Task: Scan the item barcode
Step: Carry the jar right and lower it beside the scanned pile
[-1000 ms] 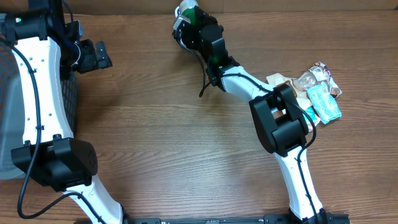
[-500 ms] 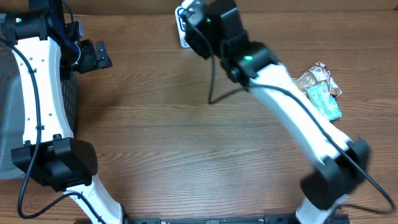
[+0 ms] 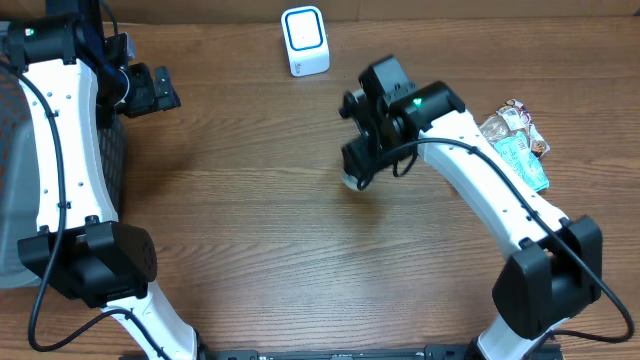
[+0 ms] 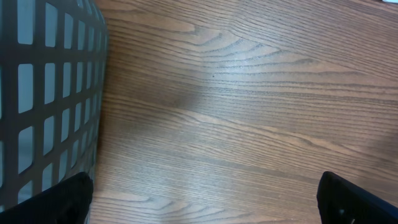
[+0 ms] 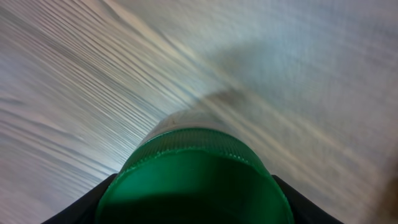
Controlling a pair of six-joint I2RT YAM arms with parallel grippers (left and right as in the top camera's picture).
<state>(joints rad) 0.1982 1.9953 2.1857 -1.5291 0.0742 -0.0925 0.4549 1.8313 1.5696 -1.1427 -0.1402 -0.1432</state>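
The item still hangs in midair, so the robot's right gripper next needs to carry it to the right in the overhead view, go down beside the pile of packaged goods and let it go.
A white barcode scanner [image 3: 305,40] with a blue ring stands at the table's back edge. My right gripper [image 3: 358,168] hovers over the table's middle, in front of and to the right of the scanner, shut on the item. The item is a container with a ribbed green cap [image 5: 193,180] that fills the right wrist view between the black fingers [image 5: 81,208]. From overhead only a pale bit of the item [image 3: 351,181] shows under the gripper. My left gripper [image 3: 165,90] stands open at the far left; its fingertips [image 4: 56,199] have bare wood between them.
A grey mesh basket [image 3: 10,150] sits at the table's left edge and shows beside my left gripper as the basket wall [image 4: 43,93]. A pile of packaged goods [image 3: 515,145] lies at the right edge.
My right arm has swung from the scanner at the back edge down to the table's middle, carrying the item with it. The left arm has not moved.
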